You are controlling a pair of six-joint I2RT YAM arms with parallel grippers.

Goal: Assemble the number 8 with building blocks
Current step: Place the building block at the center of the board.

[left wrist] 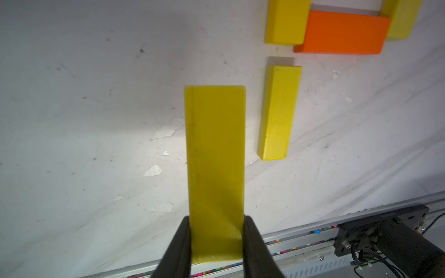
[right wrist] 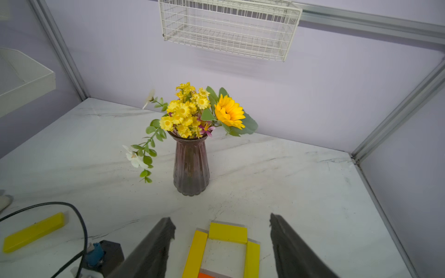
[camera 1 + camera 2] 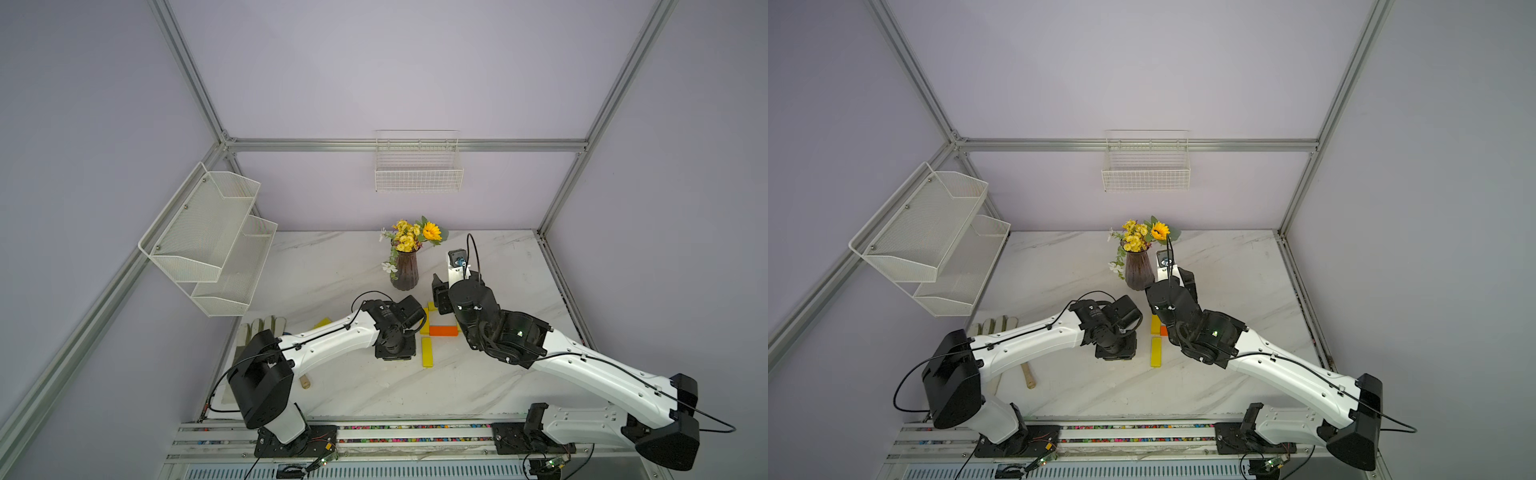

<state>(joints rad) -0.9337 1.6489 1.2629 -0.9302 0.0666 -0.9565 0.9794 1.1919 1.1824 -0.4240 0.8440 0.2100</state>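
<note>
My left gripper is still short of the lower loop's empty side (image 3: 454,355) (image 1: 370,102), which is beyond the lying yellow block. Next it will move across that block and down to release there.
My left gripper (image 1: 216,221) is shut on one end of a yellow building block (image 1: 215,156), which hangs above the table. Beside it lies another yellow block (image 1: 279,113), just below the orange block (image 1: 344,33). The orange block sits between two yellow uprights (image 1: 286,21) (image 1: 402,19). My right gripper (image 2: 221,220) is open over the upper loop of the number 8. That loop has a top bar (image 2: 227,232), a left bar (image 2: 196,252) and a right bar (image 2: 251,258). In both top views the arms hide most of the figure, leaving the orange block (image 3: 443,331) and the lower-left yellow block (image 3: 1156,351) showing.
A loose yellow block (image 2: 33,232) lies left of the figure, behind the left arm. A vase of flowers (image 3: 404,270) stands just beyond the figure. Gloves (image 3: 257,328) and a wooden handle (image 3: 305,381) lie at the table's left edge. A wire basket (image 3: 417,166) and a mesh shelf (image 3: 212,237) hang on the walls.
</note>
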